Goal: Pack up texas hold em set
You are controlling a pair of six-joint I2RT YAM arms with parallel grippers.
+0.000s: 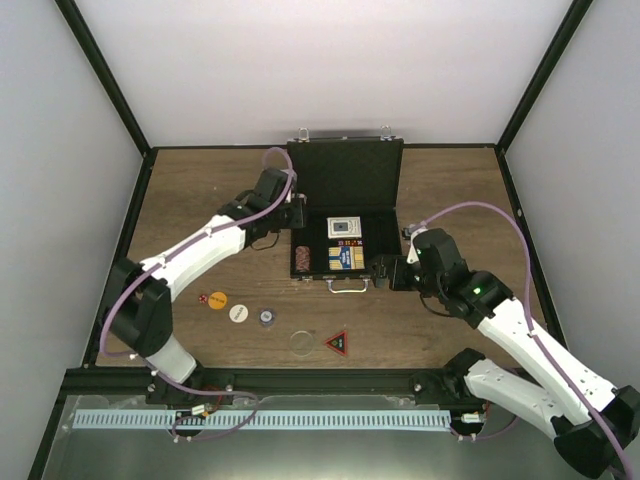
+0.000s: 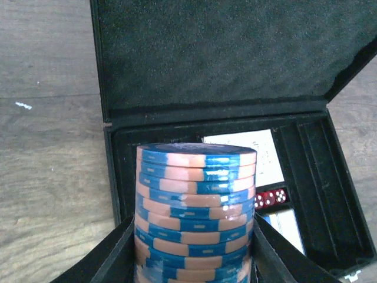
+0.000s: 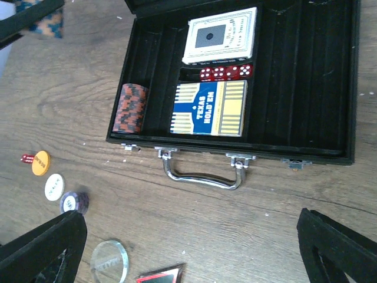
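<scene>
My left gripper lowers next toward the white card deck's side, into the case's end row, as the slot behind the red-black chip stack (image 3: 132, 108) is empty.
The black case (image 1: 345, 175) lies open mid-table, lid propped back. My left gripper (image 2: 194, 259) is shut on a tall stack of blue-and-orange chips (image 2: 195, 212), held over the case's left end (image 2: 118, 153). Inside lie a white card deck (image 3: 221, 35), a blue deck (image 3: 209, 108), red dice (image 3: 225, 72) and a red-black chip stack (image 3: 132, 108). My right gripper (image 3: 191, 247) hangs open over the bare wood in front of the silver handle (image 3: 203, 177), holding nothing.
On the table in front of the case lie an orange button (image 1: 217, 299) with a red die (image 1: 203, 298) beside it, a white button (image 1: 238, 313), a purple-grey chip (image 1: 266, 318), a clear disc (image 1: 301, 342) and a red-black triangle (image 1: 337, 343).
</scene>
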